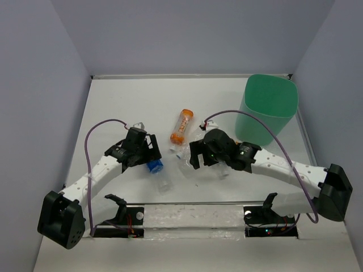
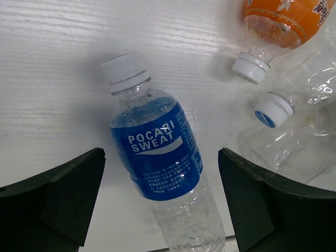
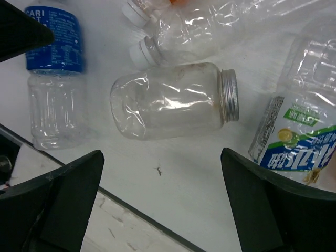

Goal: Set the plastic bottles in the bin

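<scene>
My right gripper will turn as it moves down and come around the squat clear bottle's body [image 1: 188, 169] [image 3: 167, 102], because the bottle's length runs across the gap between my open fingers.
My left gripper [image 1: 150, 151] [image 2: 160, 155] is open and straddles a clear bottle with a blue Pocari Sweat label [image 2: 157, 157] [image 1: 155, 166] that lies flat, white cap pointing away. My right gripper [image 1: 196, 154] [image 3: 161, 157] is open and empty, just short of a clear squat bottle with a silver cap [image 3: 173, 100]. An orange bottle [image 1: 181, 127] [image 2: 281, 18] lies between the arms. A clear bottle with a white and blue cap [image 2: 302, 100] lies beside it. A green-and-blue-labelled bottle [image 3: 302, 136] lies to the right. The mint-green bin [image 1: 271, 107] stands upright at the back right.
More crumpled clear bottles [image 3: 210, 26] lie beyond the silver-capped one. The table's near edge strip [image 3: 131, 220] runs just below my right fingers. Grey walls enclose the table on three sides. A purple cable arcs over each arm.
</scene>
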Controlling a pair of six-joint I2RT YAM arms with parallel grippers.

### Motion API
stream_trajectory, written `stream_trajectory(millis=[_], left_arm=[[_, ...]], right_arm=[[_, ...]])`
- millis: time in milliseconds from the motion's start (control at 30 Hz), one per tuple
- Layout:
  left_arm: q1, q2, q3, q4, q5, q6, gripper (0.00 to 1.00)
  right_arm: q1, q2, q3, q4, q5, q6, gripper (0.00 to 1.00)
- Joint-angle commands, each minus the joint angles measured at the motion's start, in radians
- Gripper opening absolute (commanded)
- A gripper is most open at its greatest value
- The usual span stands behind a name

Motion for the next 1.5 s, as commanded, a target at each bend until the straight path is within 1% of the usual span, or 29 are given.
stream_trajectory(millis=[0, 67, 100, 133, 167, 233, 300, 467, 533, 667, 800, 900, 1167, 1200, 1233, 1267, 1333, 1367, 1400, 1467], left_arm=[[-0.003, -0.009, 0.046, -0.005, -0.018, 0.043, 0.99], [-0.003, -0.021, 0.052, -0.006, -0.014, 0.05, 0.99], [-0.003, -0.027, 0.052, -0.005, -0.014, 0.058, 0.99], [-0.005, -0.047, 0.055, -0.005, -0.015, 0.064, 0.99], [-0.003, -0.058, 0.06, -0.006, -0.021, 0.072, 0.99], [-0.005, -0.082, 0.074, -0.012, -0.044, 0.09, 0.99], [-0.003, -0.13, 0.08, -0.014, -0.046, 0.093, 0.99], [-0.003, -0.174, 0.084, 0.003, -0.028, 0.104, 0.99], [-0.003, -0.187, 0.078, 0.012, -0.024, 0.109, 0.99], [-0.003, -0.196, 0.091, 0.041, -0.015, 0.132, 0.99], [-0.003, -0.2, 0.103, 0.064, 0.011, 0.135, 0.99], [-0.003, -0.21, 0.085, 0.109, 0.063, 0.126, 0.99], [-0.003, -0.219, 0.034, 0.14, 0.066, 0.116, 0.99], [-0.003, -0.219, 0.028, 0.138, 0.066, 0.113, 0.99], [-0.003, -0.22, 0.028, 0.138, 0.066, 0.112, 0.99], [-0.005, -0.222, 0.028, 0.135, 0.066, 0.11, 0.99], [-0.003, -0.222, 0.035, 0.123, 0.065, 0.103, 0.99], [-0.003, -0.222, 0.044, 0.105, 0.063, 0.101, 0.99], [-0.003, -0.223, 0.051, 0.094, 0.063, 0.099, 0.99], [-0.003, -0.22, 0.06, 0.055, 0.055, 0.096, 0.99]], right_arm=[[0.036, -0.162, -0.215, 0.336, 0.03, 0.366, 1.0], [0.036, -0.195, -0.337, 0.446, 0.047, 0.454, 1.0], [0.036, -0.202, -0.358, 0.466, 0.068, 0.494, 1.0], [0.036, -0.206, -0.368, 0.502, 0.091, 0.543, 1.0], [0.036, -0.203, -0.373, 0.501, 0.134, 0.559, 1.0], [0.036, -0.189, -0.384, 0.498, 0.168, 0.617, 1.0], [0.036, -0.166, -0.391, 0.515, 0.182, 0.66, 1.0], [0.036, -0.083, -0.392, 0.552, 0.208, 0.749, 1.0], [0.036, -0.028, -0.39, 0.601, 0.193, 0.763, 1.0], [0.036, 0.069, -0.362, 0.607, 0.188, 0.829, 1.0], [0.036, 0.087, -0.376, 0.606, 0.223, 0.874, 1.0], [0.036, 0.115, -0.372, 0.604, 0.24, 0.878, 1.0], [0.036, 0.198, -0.356, 0.613, 0.255, 0.886, 0.99], [0.036, 0.201, -0.356, 0.613, 0.258, 0.89, 0.94], [0.036, 0.202, -0.359, 0.613, 0.26, 0.891, 0.94], [0.036, 0.201, -0.364, 0.612, 0.261, 0.892, 0.86], [0.036, 0.19, -0.376, 0.612, 0.265, 0.895, 0.77], [0.036, 0.184, -0.385, 0.61, 0.26, 0.894, 0.67], [0.036, 0.176, -0.39, 0.607, 0.257, 0.894, 0.63], [0.036, 0.147, -0.398, 0.581, 0.249, 0.88, 0.49]])
